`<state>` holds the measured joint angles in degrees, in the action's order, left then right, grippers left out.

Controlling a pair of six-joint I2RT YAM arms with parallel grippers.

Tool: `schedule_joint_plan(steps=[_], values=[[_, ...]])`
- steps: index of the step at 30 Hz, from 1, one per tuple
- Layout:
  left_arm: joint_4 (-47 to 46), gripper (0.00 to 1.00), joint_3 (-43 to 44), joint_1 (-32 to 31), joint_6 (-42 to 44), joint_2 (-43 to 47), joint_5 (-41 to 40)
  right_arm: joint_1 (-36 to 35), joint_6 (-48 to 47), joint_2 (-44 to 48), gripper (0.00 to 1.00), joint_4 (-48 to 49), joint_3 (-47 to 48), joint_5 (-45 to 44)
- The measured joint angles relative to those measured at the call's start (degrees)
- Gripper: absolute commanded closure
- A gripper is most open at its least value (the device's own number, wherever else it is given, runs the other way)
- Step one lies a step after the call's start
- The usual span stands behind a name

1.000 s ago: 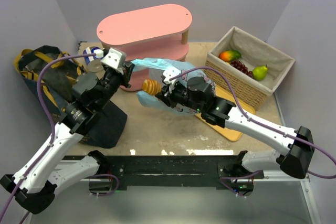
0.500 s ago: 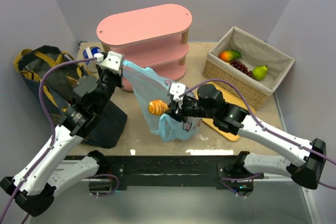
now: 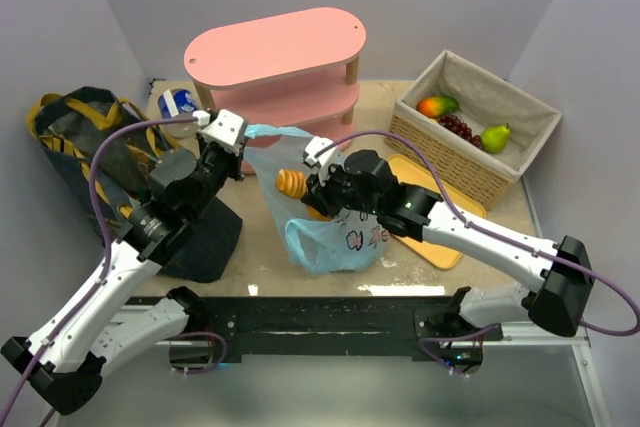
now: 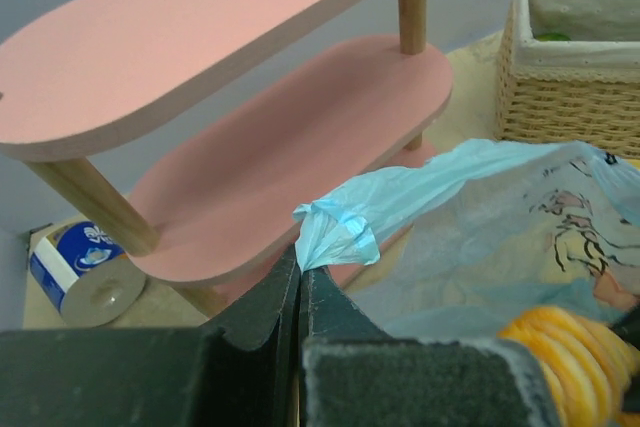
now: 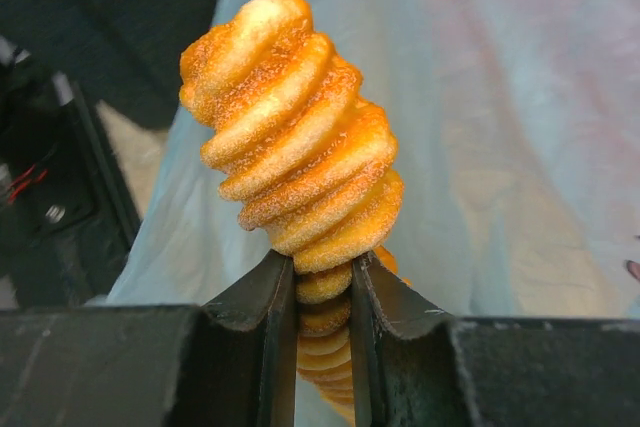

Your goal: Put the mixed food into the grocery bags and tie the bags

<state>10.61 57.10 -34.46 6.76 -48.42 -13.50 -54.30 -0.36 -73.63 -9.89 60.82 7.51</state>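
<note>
The right gripper moves outward toward the pink shelf and lowers into the light-blue bag (image 5: 430, 182) next, because the bread is still at the bag's opening.
The light-blue plastic carrier bag (image 3: 340, 239) stands on the table with its mouth held up. My left gripper (image 3: 243, 139) is shut on one bunched handle (image 4: 335, 230) of it, just in front of the pink shelf. My right gripper (image 3: 312, 187) is shut on the long orange ridged bread (image 3: 291, 183), gripping it low on its length (image 5: 295, 172). The bread is at the bag's mouth with blue film behind it. The navy denim tote (image 3: 75, 137) lies at the far left. Mango (image 3: 437, 105), grapes (image 3: 460, 128) and pear (image 3: 495, 137) rest in the wicker basket (image 3: 455, 169).
A pink three-tier shelf (image 3: 275, 52) stands at the back centre, with a blue-and-white roll (image 3: 178, 104) beside its left leg. A yellow board (image 3: 440, 245) lies under my right arm. The walls close in on both sides.
The bag has stayed held by my left gripper. My right gripper has carried the bread down a little at the bag's mouth.
</note>
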Motion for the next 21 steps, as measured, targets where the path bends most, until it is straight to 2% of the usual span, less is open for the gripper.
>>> schedule_joint_plan(steps=[10, 20, 21], values=[[6.03, 1.00, 1.14, -0.02, -5.62, 2.27, 3.45, 0.66, 6.05, -9.77, 1.00, -1.81, 7.04, -24.85], [17.00, 1.00, 5.49, -0.07, -9.18, 6.56, 0.07, 6.73, 7.98, -16.11, 1.00, 0.96, 5.75, -27.41], [17.68, 1.00, 5.53, -0.07, -9.40, 7.19, 0.02, 6.78, 7.98, -16.72, 0.93, 1.51, 5.66, -27.04]])
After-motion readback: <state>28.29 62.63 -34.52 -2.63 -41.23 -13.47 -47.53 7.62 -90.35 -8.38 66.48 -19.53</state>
